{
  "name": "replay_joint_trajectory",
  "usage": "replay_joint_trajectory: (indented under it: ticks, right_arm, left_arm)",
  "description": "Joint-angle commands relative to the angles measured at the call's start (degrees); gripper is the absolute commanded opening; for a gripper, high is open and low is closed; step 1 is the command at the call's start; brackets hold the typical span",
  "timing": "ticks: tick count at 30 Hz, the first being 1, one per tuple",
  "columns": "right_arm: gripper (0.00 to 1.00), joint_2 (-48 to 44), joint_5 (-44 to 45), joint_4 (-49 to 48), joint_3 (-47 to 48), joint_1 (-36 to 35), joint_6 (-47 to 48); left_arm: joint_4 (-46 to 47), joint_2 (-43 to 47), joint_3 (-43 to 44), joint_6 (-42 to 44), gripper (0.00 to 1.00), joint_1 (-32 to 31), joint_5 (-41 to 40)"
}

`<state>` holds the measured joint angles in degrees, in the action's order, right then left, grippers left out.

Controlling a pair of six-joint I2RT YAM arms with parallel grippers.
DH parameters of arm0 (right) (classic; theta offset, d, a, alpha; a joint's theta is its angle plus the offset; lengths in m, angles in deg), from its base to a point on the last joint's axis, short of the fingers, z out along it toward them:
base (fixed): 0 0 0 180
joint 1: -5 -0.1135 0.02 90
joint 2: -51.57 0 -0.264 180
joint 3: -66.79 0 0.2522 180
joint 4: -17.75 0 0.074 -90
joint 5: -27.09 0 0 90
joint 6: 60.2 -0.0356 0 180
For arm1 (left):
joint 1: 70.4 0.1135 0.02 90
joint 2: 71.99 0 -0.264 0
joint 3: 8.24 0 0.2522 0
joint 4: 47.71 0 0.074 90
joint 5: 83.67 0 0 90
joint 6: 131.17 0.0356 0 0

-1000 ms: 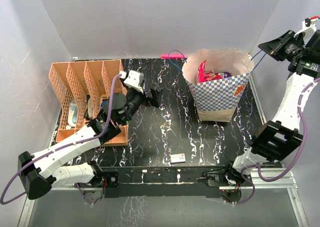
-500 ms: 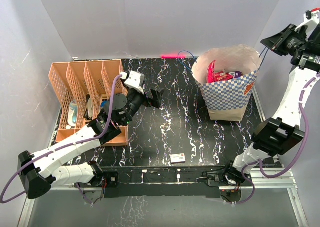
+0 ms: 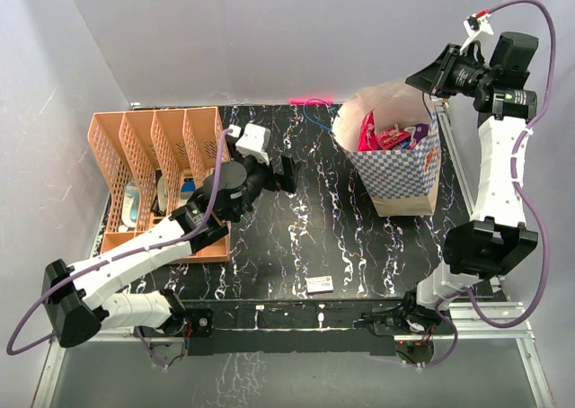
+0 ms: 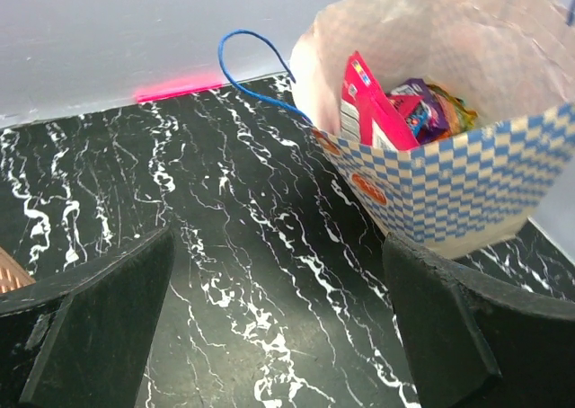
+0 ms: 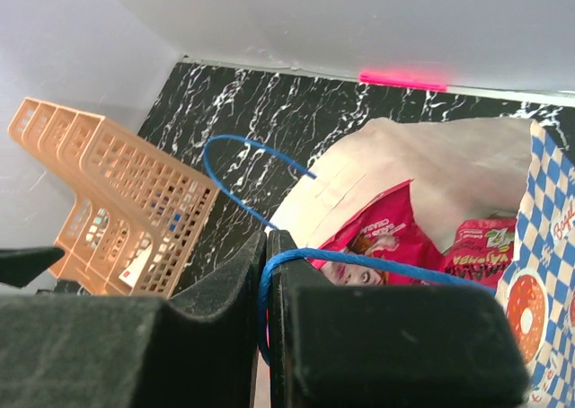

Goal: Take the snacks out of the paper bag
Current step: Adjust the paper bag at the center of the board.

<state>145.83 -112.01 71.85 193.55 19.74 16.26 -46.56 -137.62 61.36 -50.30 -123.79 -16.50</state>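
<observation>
My left gripper turns and moves outward next onto the bag's loose blue handle (image 3: 305,113) (image 4: 223,55), which hangs outward of it and to its right in the top view.
The blue-and-white checkered paper bag (image 3: 404,165) stands at the back right of the black marbled table, mouth open. Magenta and purple snacks (image 3: 384,137) sit inside; they also show in the left wrist view (image 4: 395,111) and the right wrist view (image 5: 386,237). My right gripper (image 3: 428,77) is above the bag's right rim, shut on the bag's blue cord handle (image 5: 359,262). The other blue handle (image 3: 314,110) hangs loose at the bag's left. My left gripper (image 3: 286,172) is open and empty, high over the table left of the bag (image 4: 449,174).
A peach-orange divider rack (image 3: 153,170) with small items stands at the left, also in the right wrist view (image 5: 117,192). A small white flat box (image 3: 319,285) lies near the front edge. White walls close the back and sides.
My right gripper has swung left over the bag, holding the cord; the bag shifted and tilted with it. My left gripper edged slightly right toward the bag.
</observation>
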Motion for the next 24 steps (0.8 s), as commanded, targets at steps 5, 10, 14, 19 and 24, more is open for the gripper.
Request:
replay_joint_trajectory:
  ticks: [5, 10, 14, 19, 24]
  right_arm:
    - [0.08, -7.4, -6.7, -6.0, -5.1, -1.2, -0.1]
    - [0.08, -7.6, -5.8, -5.4, -6.5, -1.2, 0.1]
    - [0.08, -7.8, -5.9, -3.7, -7.2, -1.3, 2.3]
    - [0.08, -8.3, -6.0, -3.2, -7.9, -1.3, 3.3]
    - [0.08, -9.0, -6.3, -3.4, -8.1, -1.5, 3.4]
  left_arm:
    - [-10.3, -6.1, 14.6, -10.3, 0.98, -0.2, -11.0]
    - [-15.1, -11.8, 20.5, -9.9, 0.98, 0.2, -7.7]
    - [-21.9, -17.6, 27.4, -14.9, 0.98, 4.1, -0.3]
    - [-28.3, -27.1, 38.6, -23.9, 0.98, 12.6, 15.9]
    - [-34.0, -37.7, 51.3, -28.0, 0.98, 15.4, 21.8]
